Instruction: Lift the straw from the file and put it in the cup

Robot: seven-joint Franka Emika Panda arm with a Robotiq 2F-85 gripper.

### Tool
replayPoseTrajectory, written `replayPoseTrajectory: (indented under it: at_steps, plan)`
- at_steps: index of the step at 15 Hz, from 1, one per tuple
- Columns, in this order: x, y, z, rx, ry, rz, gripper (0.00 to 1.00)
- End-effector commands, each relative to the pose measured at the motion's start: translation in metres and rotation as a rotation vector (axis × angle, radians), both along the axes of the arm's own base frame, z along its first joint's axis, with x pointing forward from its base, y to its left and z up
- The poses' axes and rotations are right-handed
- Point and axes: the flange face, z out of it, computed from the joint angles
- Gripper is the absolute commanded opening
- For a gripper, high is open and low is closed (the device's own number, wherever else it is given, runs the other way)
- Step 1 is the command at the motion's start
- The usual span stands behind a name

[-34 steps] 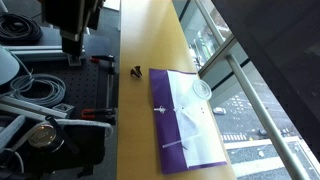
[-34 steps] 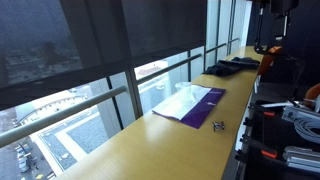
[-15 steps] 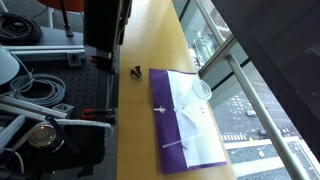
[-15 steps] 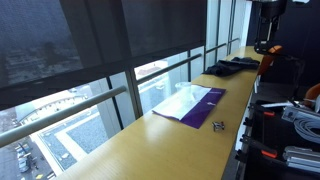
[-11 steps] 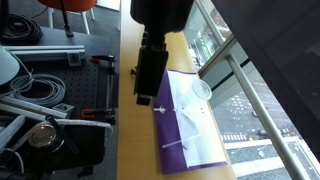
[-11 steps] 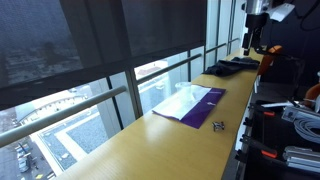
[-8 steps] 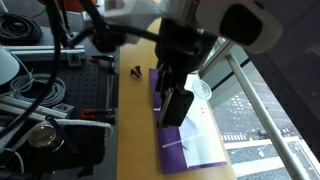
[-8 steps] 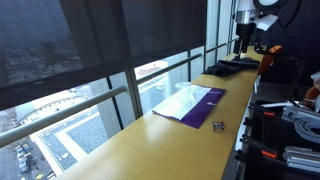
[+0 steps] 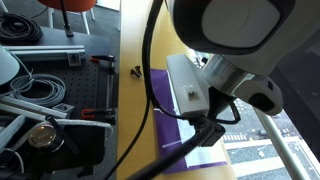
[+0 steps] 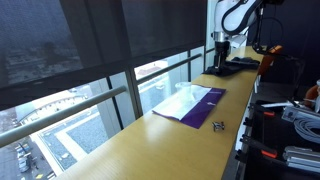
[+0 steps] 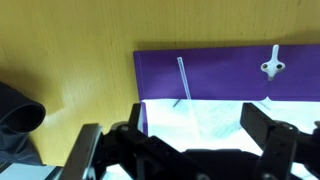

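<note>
The thin clear straw is below my gripper and runs between its spread fingers. My gripper needs to move down next, onto the part of the straw over the file's pale front.
The purple file lies flat on the yellow table, dark spine strip toward the top of the wrist view and pale front below. It also shows in both exterior views. A thin clear straw lies across the spine strip onto the pale front. My gripper is open and empty above the file, its fingers spread either side of the pale front. It hangs over the far end of the table in an exterior view. The cup is hidden behind my arm.
A small white piece lies on the file's spine. A small black clip sits on the table beside the file. A black object lies beyond the file. A window and railing run along the table.
My arm has swung in from off the table to above the file. It now fills an exterior view and covers the cup. The file and straw have not moved.
</note>
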Motion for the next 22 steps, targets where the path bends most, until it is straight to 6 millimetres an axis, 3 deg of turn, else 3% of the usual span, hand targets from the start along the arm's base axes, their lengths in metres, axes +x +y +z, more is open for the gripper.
replayPoseTrajectory:
  at_steps: [1, 5, 14, 19, 21, 22]
  plan:
    - [0.033, 0.014, -0.027, -0.02, -0.016, -0.008, 1.0]
    - [0.064, 0.022, -0.055, -0.029, -0.026, -0.063, 1.0]
    - [0.107, -0.037, -0.127, 0.029, 0.017, -0.145, 1.0]
    - [0.124, -0.035, -0.144, 0.074, 0.044, -0.142, 1.0]
    - [0.127, -0.026, -0.15, 0.086, 0.055, -0.134, 0.93]
    - [0.128, -0.022, -0.153, 0.09, 0.06, -0.129, 0.78]
